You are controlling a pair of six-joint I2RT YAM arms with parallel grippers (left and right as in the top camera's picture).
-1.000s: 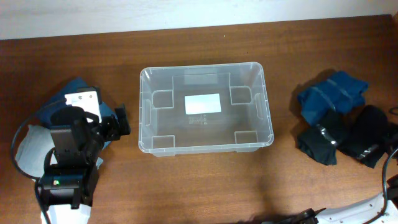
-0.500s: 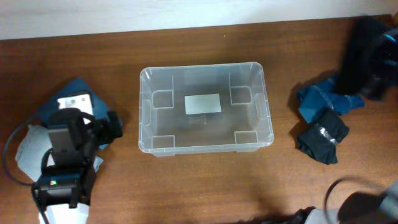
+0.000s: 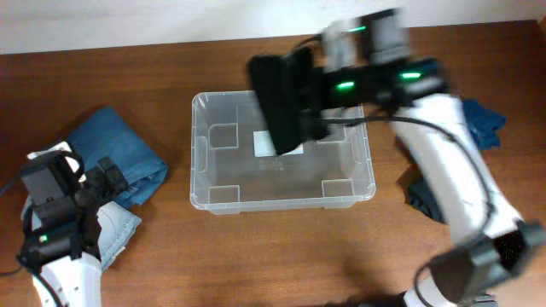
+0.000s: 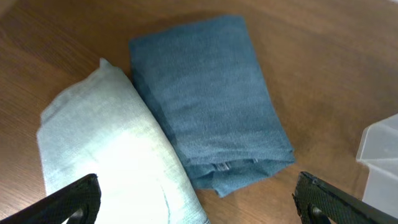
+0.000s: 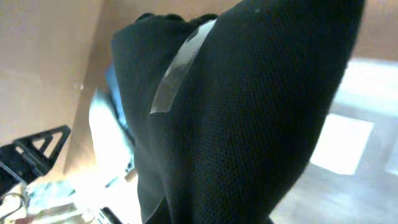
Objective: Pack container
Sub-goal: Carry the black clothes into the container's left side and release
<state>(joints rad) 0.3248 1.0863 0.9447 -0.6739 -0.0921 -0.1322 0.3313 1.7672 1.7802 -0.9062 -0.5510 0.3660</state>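
Next, the right gripper moves to the left in the overhead view and down. It releases the black garment in the container's denim-side end, since that end's bottom is bare.
The clear plastic container with a white label on its base stands at the table's middle. My right gripper is shut and holds a black folded garment above the container's middle; the garment fills much of the right wrist view and hides most of the fingers. My left gripper is open and empty at the left, over a folded blue denim garment and a pale light-blue garment. The blue denim lies left of the container.
A blue garment and a dark garment lie at the right, partly behind my right arm. The container's corner shows at the right edge of the left wrist view. A pale wall runs along the table's far edge.
My right arm has swung left from the right-hand pile, carrying the black garment over the container. My left arm has drawn back toward the lower left, uncovering the blue denim.
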